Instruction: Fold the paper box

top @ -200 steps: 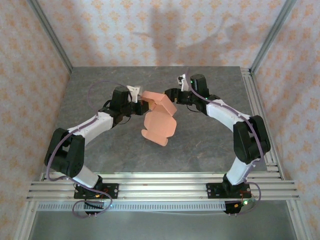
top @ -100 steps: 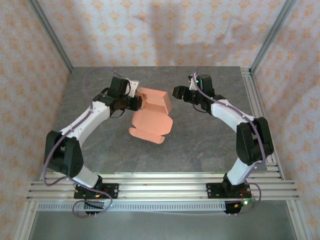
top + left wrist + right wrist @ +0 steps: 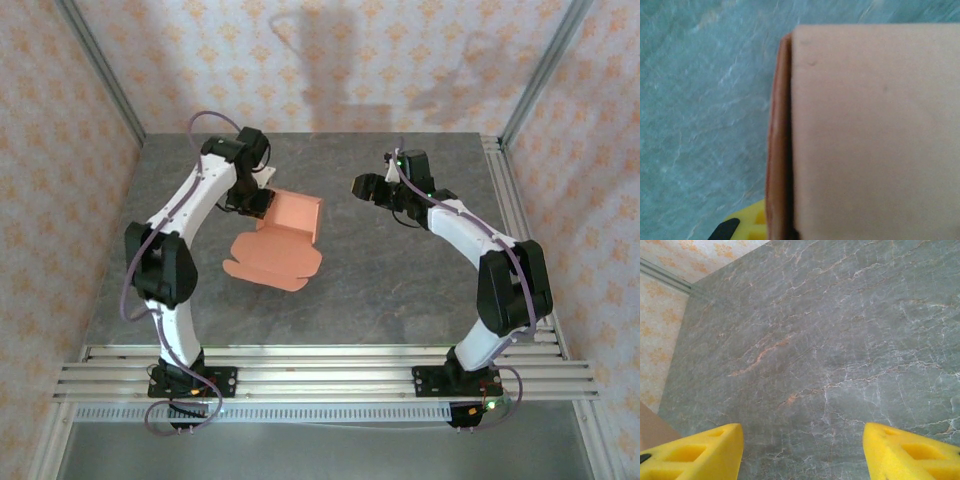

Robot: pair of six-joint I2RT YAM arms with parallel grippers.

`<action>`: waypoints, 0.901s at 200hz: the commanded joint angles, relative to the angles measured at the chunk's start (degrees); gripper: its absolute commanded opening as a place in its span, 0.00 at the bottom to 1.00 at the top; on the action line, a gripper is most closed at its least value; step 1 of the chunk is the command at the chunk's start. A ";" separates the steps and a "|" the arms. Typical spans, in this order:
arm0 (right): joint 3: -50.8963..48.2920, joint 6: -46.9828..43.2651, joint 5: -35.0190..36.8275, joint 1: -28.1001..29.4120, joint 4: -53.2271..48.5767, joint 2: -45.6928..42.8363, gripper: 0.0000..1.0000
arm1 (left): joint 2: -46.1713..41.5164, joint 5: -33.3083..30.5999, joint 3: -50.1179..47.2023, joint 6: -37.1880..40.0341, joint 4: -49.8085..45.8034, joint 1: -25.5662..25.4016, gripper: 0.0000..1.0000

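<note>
My left gripper draws back toward the clear, bare tabletop before the near rails next, turns the held box (image 3: 278,238) as it goes, and releases.
The paper box (image 3: 278,238) is salmon-orange card, partly folded, with one wall raised at its far side and a flat rounded flap lying toward the near left. My left gripper (image 3: 257,201) is shut on the box's far-left edge. In the left wrist view the card (image 3: 870,130) covers the right side, with one yellow finger (image 3: 747,226) beside its folded edge. My right gripper (image 3: 362,187) is open over bare table to the right of the box, clear of it. Its yellow fingers (image 3: 695,452) stand wide apart, and a corner of the card (image 3: 651,429) shows at the left edge.
The grey marbled table (image 3: 400,270) is walled by patterned panels on three sides. Aluminium rails (image 3: 330,375) run along the near edge, where both arm bases are bolted.
My left arm has swung left and back, carrying the box leftward and lower over the table. The right gripper has drawn slightly right, away from the box.
</note>
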 commanded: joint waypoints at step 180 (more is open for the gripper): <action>2.62 -3.13 -0.68 -0.07 -1.56 6.01 0.66 | 20.77 -17.48 7.62 6.09 -18.60 -4.10 0.23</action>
